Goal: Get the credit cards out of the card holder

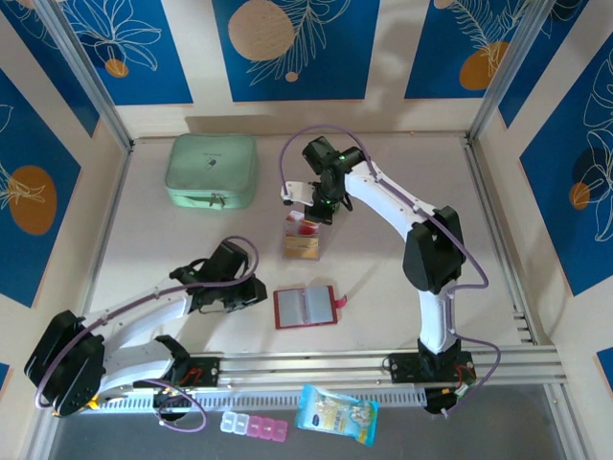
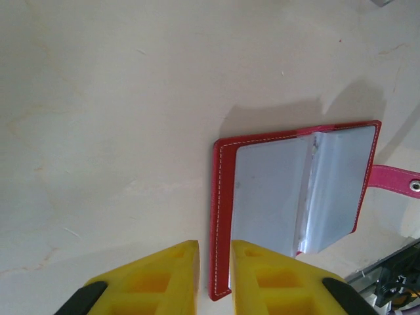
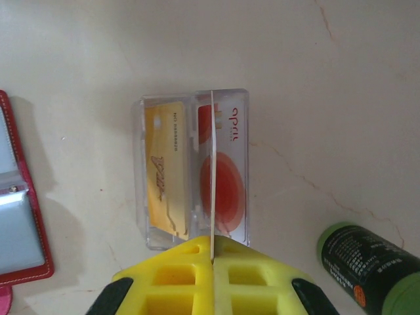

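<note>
I will next lower my right gripper toward the tray's white-card section and let go of the thin credit card point(image 3: 212, 164) there, because the credit card's edge is lined up above it.
The dark-red card holder point(image 1: 305, 307) lies open on the table with its clear sleeves point(image 2: 295, 190) up and its snap tab point(image 2: 394, 180) to the right. My left gripper point(image 2: 214, 244) hovers over the holder's left edge point(image 2: 220, 216), jaws a narrow gap apart and gripping nothing; from above the left gripper point(image 1: 261, 292) sits just left of the holder. My right gripper point(image 3: 212, 241) is shut on a thin credit card point(image 3: 212, 164), seen edge-on. Below it, a clear tray point(image 3: 139, 164) holds a tan-orange card point(image 3: 164, 170) and a white card with red markings point(image 3: 230, 177).
A mint-green zip case point(image 1: 212, 171) lies at the back left. A dark bottle with a green cap point(image 3: 367, 262) lies right of the tray. A blue packet point(image 1: 335, 414) and a pill box point(image 1: 254, 426) lie in front of the metal rail point(image 1: 498, 359).
</note>
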### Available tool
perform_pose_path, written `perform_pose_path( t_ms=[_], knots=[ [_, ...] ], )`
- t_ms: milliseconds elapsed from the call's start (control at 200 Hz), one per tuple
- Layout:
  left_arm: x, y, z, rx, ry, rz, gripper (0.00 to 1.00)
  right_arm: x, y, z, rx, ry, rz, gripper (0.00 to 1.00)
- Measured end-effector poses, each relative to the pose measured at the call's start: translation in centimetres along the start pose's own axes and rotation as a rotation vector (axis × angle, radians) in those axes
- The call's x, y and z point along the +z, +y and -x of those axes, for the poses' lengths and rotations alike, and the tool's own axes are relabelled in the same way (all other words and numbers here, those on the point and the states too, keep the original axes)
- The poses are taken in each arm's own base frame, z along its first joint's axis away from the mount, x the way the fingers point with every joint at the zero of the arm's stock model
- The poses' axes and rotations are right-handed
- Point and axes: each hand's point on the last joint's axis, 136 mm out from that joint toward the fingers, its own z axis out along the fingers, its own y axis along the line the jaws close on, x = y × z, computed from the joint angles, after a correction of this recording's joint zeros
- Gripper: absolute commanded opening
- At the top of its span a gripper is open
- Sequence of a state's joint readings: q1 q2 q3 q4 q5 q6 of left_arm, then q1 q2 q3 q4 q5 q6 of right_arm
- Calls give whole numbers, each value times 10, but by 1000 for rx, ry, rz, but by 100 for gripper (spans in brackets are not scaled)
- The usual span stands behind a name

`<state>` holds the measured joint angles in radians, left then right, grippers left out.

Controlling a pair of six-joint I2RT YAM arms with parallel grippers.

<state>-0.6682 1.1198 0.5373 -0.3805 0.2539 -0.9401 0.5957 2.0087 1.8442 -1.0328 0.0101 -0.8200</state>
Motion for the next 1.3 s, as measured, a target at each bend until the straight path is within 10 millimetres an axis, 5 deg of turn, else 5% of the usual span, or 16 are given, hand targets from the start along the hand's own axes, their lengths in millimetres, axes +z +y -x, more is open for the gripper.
perform_pose_path(
  t_ms=[555,985,1100,1300],
  knots=[
    [1,16,1,-23,3,24,20,51,2,-21,18,76,118,8],
    [0,19,4,-27,3,18,21,45,-2,-26,56,65,72,15],
    [-3,21,5,-22,-1,22,28,33,0,-27,78,50,26,17],
    [-11,20,11,5,-25,37,59,12,4,-31,173,7,-68,27]
  ],
)
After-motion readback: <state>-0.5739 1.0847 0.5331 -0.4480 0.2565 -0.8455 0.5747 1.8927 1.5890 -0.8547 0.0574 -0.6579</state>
